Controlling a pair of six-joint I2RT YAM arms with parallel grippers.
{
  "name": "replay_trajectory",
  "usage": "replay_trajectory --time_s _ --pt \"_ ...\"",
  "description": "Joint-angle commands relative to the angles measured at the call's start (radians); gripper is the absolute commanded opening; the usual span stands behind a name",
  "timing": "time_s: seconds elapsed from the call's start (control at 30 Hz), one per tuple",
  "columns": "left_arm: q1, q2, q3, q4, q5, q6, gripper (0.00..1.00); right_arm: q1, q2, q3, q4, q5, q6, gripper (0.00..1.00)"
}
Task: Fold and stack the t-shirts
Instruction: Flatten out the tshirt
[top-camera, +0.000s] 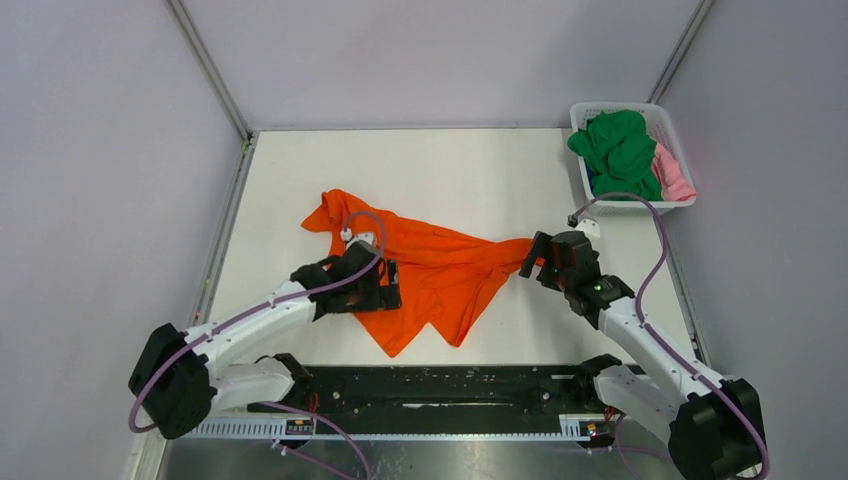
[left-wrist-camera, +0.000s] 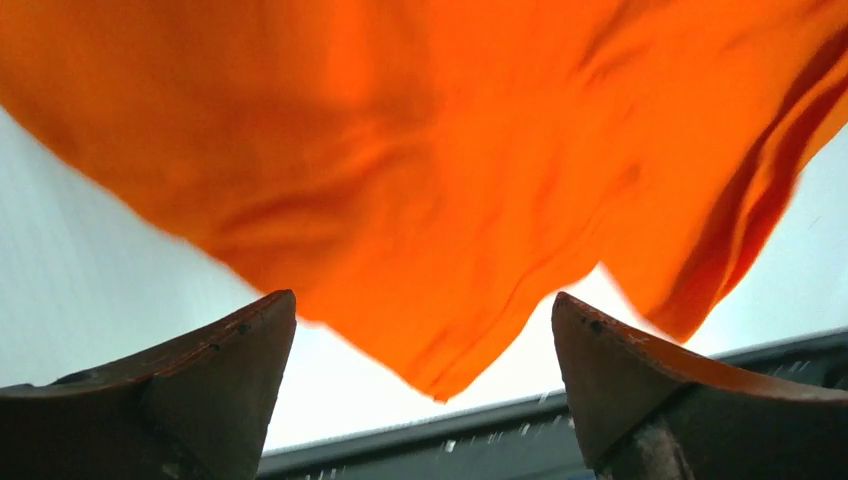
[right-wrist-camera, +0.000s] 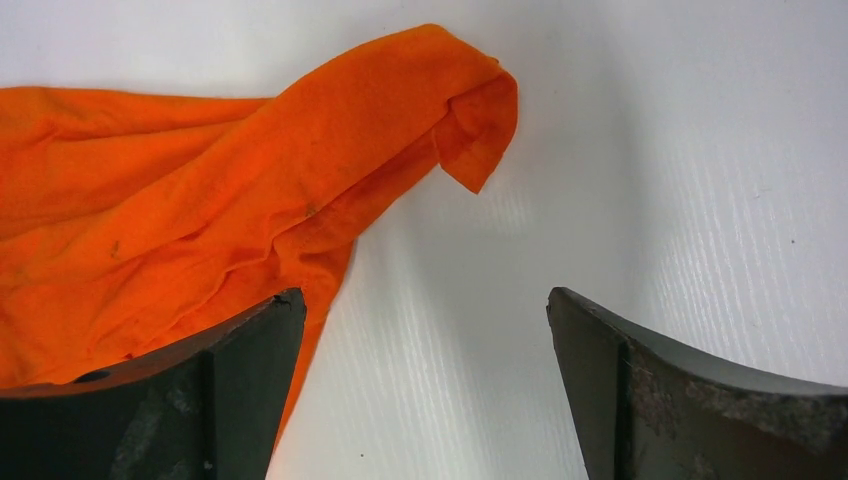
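My left gripper is to move back and down next onto the orange shirt's nearest pointed corner (top-camera: 393, 350) (left-wrist-camera: 441, 387) and close, because that corner sticks out onto bare table toward the black bar.
A bright orange t-shirt (top-camera: 440, 270) lies crumpled and spread on the white table, with a pointed corner reaching right. My left gripper (top-camera: 388, 285) is open over the shirt's left part; in the left wrist view the orange cloth (left-wrist-camera: 430, 180) fills the top, with a hanging corner between the jaws but not gripped. My right gripper (top-camera: 530, 258) is open at the shirt's right tip; the right wrist view shows that folded tip (right-wrist-camera: 470, 110) ahead and bare table between the fingers (right-wrist-camera: 240, 370). Green (top-camera: 620, 150) and pink (top-camera: 672, 172) shirts fill the basket.
A white lattice basket (top-camera: 676, 133) stands at the far right corner of the table. A black rail (top-camera: 450, 385) runs along the near edge between the arm bases. Grey walls enclose the table on three sides.
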Motion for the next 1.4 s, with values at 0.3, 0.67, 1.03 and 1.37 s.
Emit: replay_trajectory --time_s 0.3,0.67,1.03,1.37 --pt "-0.405 0.023 -0.066 -0.145 0.0 -0.328 0.95 -0.01 -0.081 -0.027 -0.018 -0.002 0.057 0.99" --pt "-0.449 0.326 0.023 -0.169 -0.082 -0.342 0.71 -0.01 -0.085 -0.038 -0.019 0.032 0.064 1.0" --pt "-0.389 0.36 0.033 -0.225 -0.199 -0.383 0.55 -0.01 -0.079 -0.039 -0.022 0.054 0.051 1.0" --pt "-0.357 0.348 0.0 -0.182 -0.219 -0.364 0.0 -0.01 -0.062 -0.032 -0.035 0.078 0.047 0.99"
